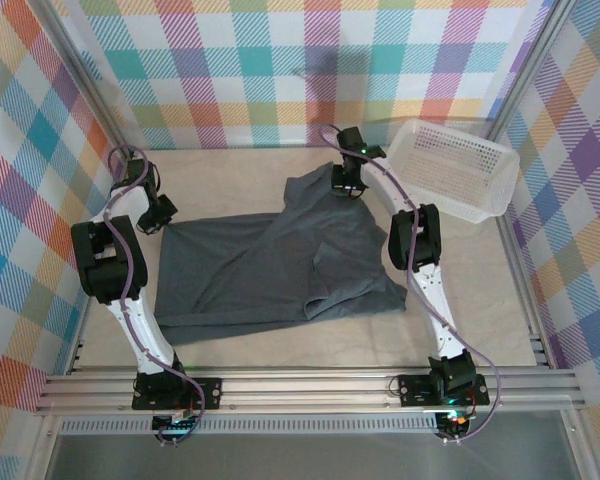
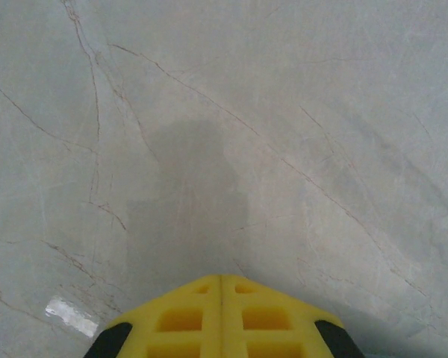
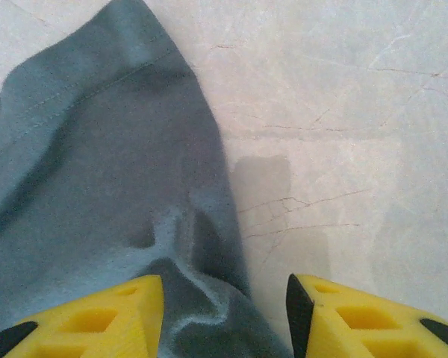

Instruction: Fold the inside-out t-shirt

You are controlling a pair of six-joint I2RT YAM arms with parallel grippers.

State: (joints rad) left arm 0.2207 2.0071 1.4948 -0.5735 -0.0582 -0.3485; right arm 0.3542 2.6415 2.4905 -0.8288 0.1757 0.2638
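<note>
The right gripper moves down onto a wrinkled fold of the t-shirt next and closes on that fold, since it already lies between the gripper's parted fingers.
The inside-out t-shirt (image 1: 280,262), dark slate-grey, lies spread and partly folded over itself in the middle of the table. One corner of it reaches up toward the back. My right gripper (image 1: 346,183) hovers over that far corner. In the right wrist view its yellow fingers (image 3: 127,309) stand apart, and a wrinkled ridge of the t-shirt (image 3: 97,171) lies between them, with the right gripper (image 3: 225,287) open and not pinching the cloth. My left gripper (image 1: 159,214) sits just off the shirt's left edge. In the left wrist view the left gripper (image 2: 221,277) is shut over bare tabletop, holding nothing.
A white mesh basket (image 1: 455,165) stands tilted at the back right, close to the right arm. The table (image 1: 480,290) is pale marble-patterned, walled by checked panels on three sides. Bare tabletop (image 3: 343,149) lies right of the shirt's edge.
</note>
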